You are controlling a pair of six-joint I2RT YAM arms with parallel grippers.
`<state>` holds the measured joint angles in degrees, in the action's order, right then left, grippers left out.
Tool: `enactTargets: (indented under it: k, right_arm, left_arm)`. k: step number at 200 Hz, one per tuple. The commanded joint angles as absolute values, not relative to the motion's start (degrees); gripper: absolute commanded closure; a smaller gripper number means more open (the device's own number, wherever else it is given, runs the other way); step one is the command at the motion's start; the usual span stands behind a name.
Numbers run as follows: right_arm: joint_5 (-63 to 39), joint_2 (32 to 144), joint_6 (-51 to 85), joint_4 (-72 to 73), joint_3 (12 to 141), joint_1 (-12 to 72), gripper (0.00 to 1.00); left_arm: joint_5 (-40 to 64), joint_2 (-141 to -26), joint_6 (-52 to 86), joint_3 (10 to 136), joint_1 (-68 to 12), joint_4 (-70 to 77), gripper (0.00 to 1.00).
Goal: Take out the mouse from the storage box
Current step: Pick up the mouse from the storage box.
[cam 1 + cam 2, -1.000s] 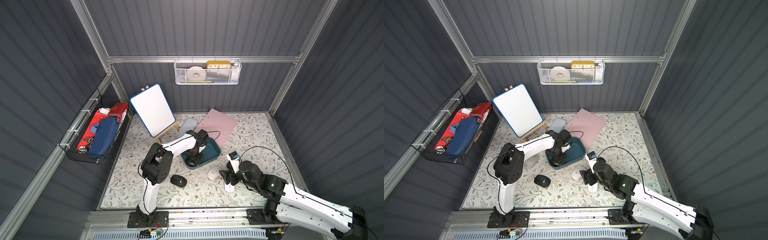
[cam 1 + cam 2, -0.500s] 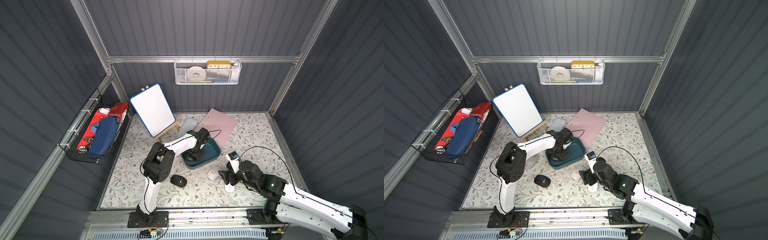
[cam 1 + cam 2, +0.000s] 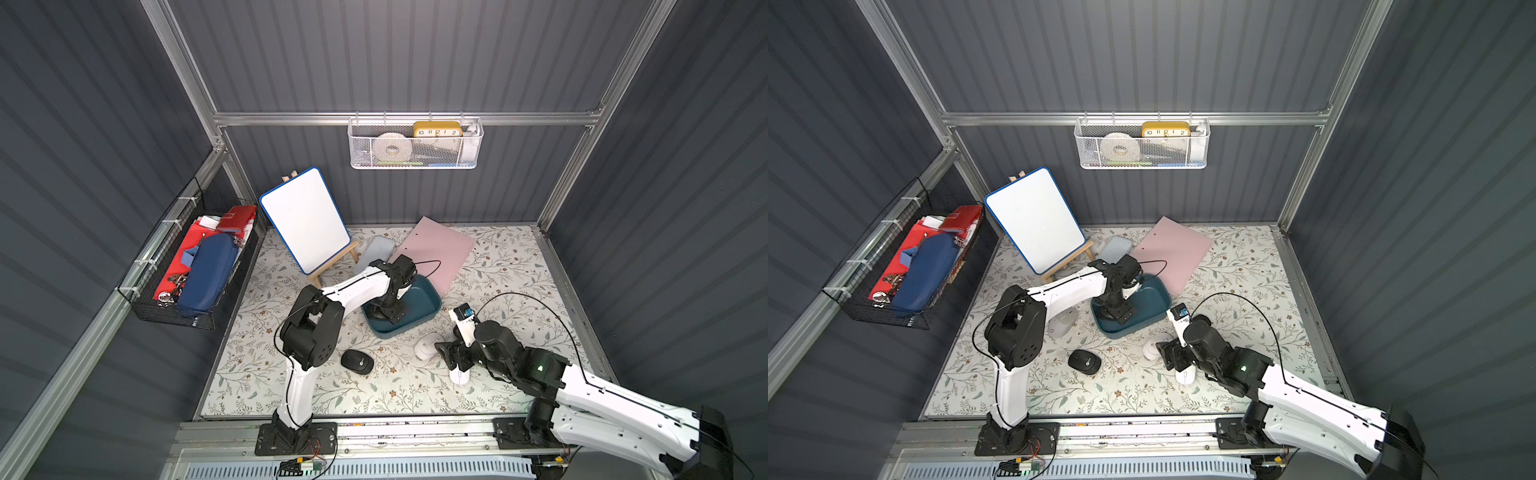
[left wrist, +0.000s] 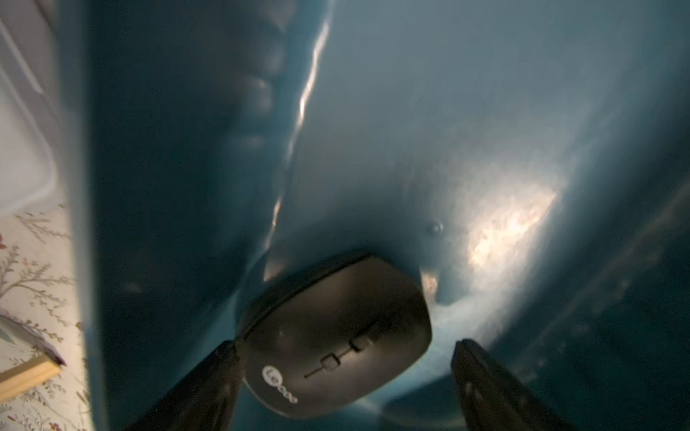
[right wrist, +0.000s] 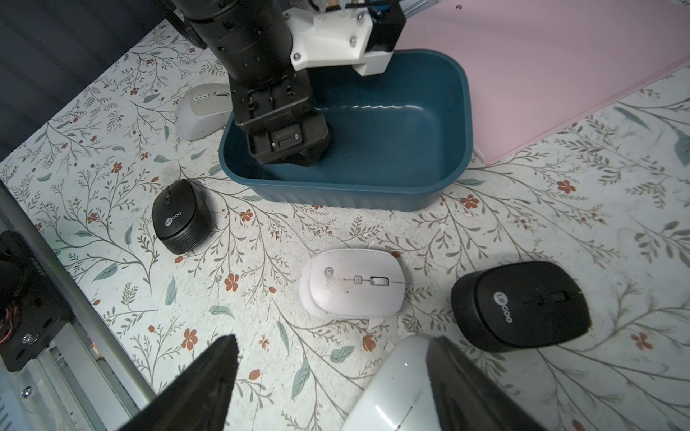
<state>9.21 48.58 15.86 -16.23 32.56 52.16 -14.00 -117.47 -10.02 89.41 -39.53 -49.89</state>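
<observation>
The body of the black mouse (image 4: 336, 336) is already between my left gripper's open fingers, so next they move down slightly around it and close on the mouse's sides.
The teal storage box (image 3: 422, 301) (image 3: 1152, 299) (image 5: 336, 194) sits mid-table on the floral mat. My left gripper (image 3: 388, 316) (image 3: 1119, 313) (image 4: 345, 347) reaches down inside it, open. In the left wrist view a black mouse (image 4: 336, 336) lies on the box floor (image 4: 410, 112) between the fingers, touching one finger with a gap to the other. My right gripper (image 3: 446, 357) (image 3: 1169, 353) (image 5: 332, 354) hangs open low over the mat in front of the box. A glossy white mouse (image 5: 395, 388) (image 3: 459, 376) lies beside one of its fingers.
Loose mice lie on the mat: a black one (image 3: 357, 361) (image 5: 183, 216), a white one (image 3: 424, 347) (image 5: 353, 283), another black one (image 5: 521, 306), a greyish one (image 3: 1064, 322) (image 5: 201, 108). Behind the box are a whiteboard easel (image 3: 305, 218), grey lid (image 3: 376, 251) and pink sheet (image 3: 434, 249).
My left wrist has shifted slightly inside the storage box and its jaws have spread wider. The right arm has shifted slightly to the left.
</observation>
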Motion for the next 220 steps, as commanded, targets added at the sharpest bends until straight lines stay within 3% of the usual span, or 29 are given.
enactTargets:
  k: [1, 98, 220]
  right_arm:
    - [9.02, 48.99, 16.17, -14.82, 32.26, 52.12, 0.16]
    - [9.07, 49.05, 16.48, -14.87, 32.01, 52.12, 0.17]
    - [9.39, 48.65, 16.66, -14.85, 31.71, 52.12, 0.17]
  left_arm:
    - [-12.99, -117.51, -12.33, 88.07, -39.37, -52.96, 0.01]
    - [-15.57, -122.23, -16.44, 88.69, -39.36, -46.36, 0.02]
    - [-13.65, -120.15, -12.94, 89.12, -39.44, -44.59, 0.36]
